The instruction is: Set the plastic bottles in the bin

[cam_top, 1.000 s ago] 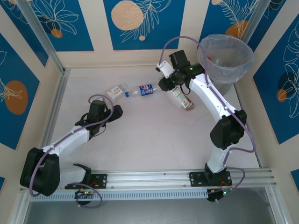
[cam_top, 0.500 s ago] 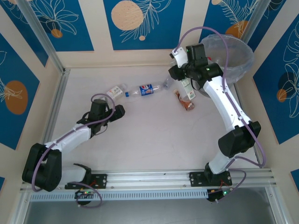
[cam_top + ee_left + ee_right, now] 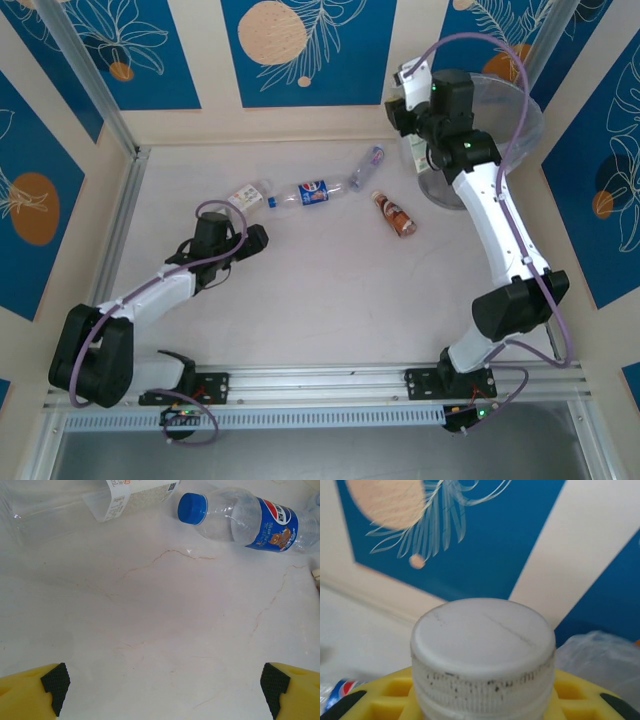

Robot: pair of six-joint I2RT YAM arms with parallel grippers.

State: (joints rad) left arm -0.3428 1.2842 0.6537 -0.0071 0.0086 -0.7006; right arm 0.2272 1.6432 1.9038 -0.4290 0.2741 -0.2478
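Note:
The bottle is still hanging beside the bin's rim, outside the bin's opening. My right gripper should next swing sideways and well outward over the bin's clear bag point(image 3: 500, 112) point(image 3: 602, 665) to let go of the bottle.
My right gripper point(image 3: 413, 128) is raised beside the bin's left rim and is shut on a white-capped bottle point(image 3: 416, 152) that hangs below it; its white cap point(image 3: 482, 647) sits between the yellow fingers point(image 3: 380, 700). The grey bin point(image 3: 528, 112), lined with a clear bag, stands at the back right. On the table lie a white-label bottle point(image 3: 248, 195), a blue-label bottle point(image 3: 306, 192), a small clear bottle point(image 3: 367, 165) and a brown red-label bottle point(image 3: 395, 214). My left gripper point(image 3: 250, 240) rests open just short of the white-label bottle point(image 3: 100, 500) and the blue-capped bottle point(image 3: 250, 520).
Blue and cream patterned walls enclose the table on three sides. A metal rail point(image 3: 330, 378) runs along the near edge by the arm bases. The bin's bag point(image 3: 600, 660) lies to the right of the held cap.
The right arm has lifted the white-capped bottle off the table and swung it up and back toward the bin. The left arm has stayed put.

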